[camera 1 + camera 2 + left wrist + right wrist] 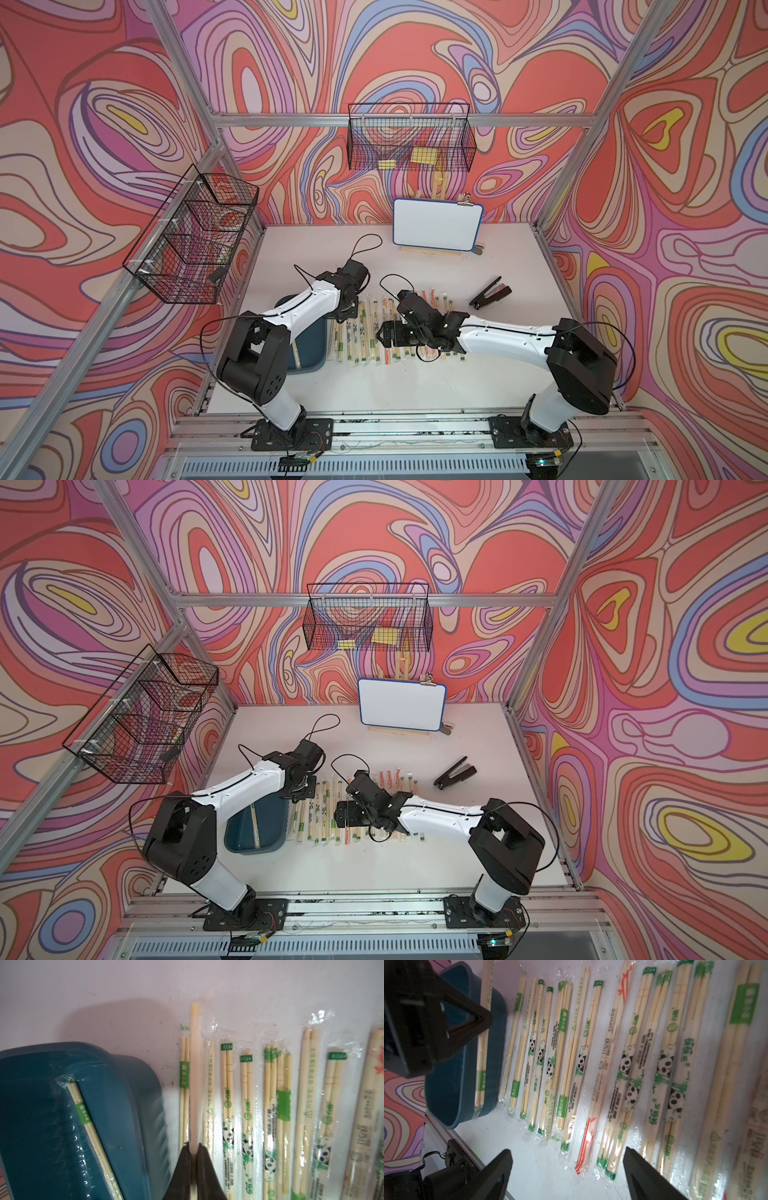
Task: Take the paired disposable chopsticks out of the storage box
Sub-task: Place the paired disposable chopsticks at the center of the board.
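Observation:
My left gripper holds the pale pair, already parallel to the others. Next it will bring the pair down onto the end of the row below the gripper, beside the teal box, and let go.
The teal storage box [312, 347] [243, 833] [116, 1084] [446, 1093] sits at the table's left, and one sleeved pair [255, 825] [83, 1113] [480, 1076] lies slanted inside it. Several paired disposable chopsticks [361, 328] [320, 812] [591, 1043] lie side by side on the table right of the box. My left gripper [347, 309] [194, 1147] [484, 1020] is shut on one pale pair [195, 1076] [486, 985], held just beside the box at the row's near end. My right gripper [380, 332] [566, 1150] is open over the middle of the row, nothing between its fingers.
A black stapler-like tool [490, 293] lies right of the row. A small whiteboard [436, 224] stands at the back of the table. Black wire baskets hang on the left frame [191, 237] and on the back rail [409, 141].

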Available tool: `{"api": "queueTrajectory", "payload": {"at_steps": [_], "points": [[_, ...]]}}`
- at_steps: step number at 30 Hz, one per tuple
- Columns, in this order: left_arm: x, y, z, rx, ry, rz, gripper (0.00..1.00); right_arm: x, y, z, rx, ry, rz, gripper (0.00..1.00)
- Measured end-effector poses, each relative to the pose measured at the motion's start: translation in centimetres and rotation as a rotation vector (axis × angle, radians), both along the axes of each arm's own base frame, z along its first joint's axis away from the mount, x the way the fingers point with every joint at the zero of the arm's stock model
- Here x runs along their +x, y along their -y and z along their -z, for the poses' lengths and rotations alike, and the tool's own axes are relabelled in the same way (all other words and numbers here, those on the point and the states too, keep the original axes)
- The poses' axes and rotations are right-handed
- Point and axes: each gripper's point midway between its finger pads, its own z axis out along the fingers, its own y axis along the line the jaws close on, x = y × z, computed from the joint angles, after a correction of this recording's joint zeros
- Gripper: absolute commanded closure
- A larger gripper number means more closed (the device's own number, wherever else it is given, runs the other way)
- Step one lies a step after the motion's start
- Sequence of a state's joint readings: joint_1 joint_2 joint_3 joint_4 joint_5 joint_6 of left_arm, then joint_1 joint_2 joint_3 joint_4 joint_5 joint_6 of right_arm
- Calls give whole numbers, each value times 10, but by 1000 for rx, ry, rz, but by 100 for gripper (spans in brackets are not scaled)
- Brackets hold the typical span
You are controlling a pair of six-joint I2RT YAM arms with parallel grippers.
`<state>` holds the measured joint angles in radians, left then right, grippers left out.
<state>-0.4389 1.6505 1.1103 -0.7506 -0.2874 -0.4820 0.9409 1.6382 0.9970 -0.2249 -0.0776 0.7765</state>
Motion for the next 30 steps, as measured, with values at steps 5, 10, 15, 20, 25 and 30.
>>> {"api": "queueTrajectory", "payload": {"at_steps": [5,10,15,20,25,30], "points": [[-4,-4,17,28,-31,-3,100,0,0,0,-1,2,1,11],[-5,-6,29,48,-48,-9,100,0,0,0,-2,1,2,11],[-2,-6,34,56,-46,-11,99,0,0,0,-2,1,2,11],[0,-7,38,67,-47,-12,96,0,0,0,-2,1,2,11],[0,-9,45,81,-58,-13,83,0,0,0,-2,2,2,11],[0,-8,46,81,-59,-13,71,1,1,0,-3,3,4,11]]}}
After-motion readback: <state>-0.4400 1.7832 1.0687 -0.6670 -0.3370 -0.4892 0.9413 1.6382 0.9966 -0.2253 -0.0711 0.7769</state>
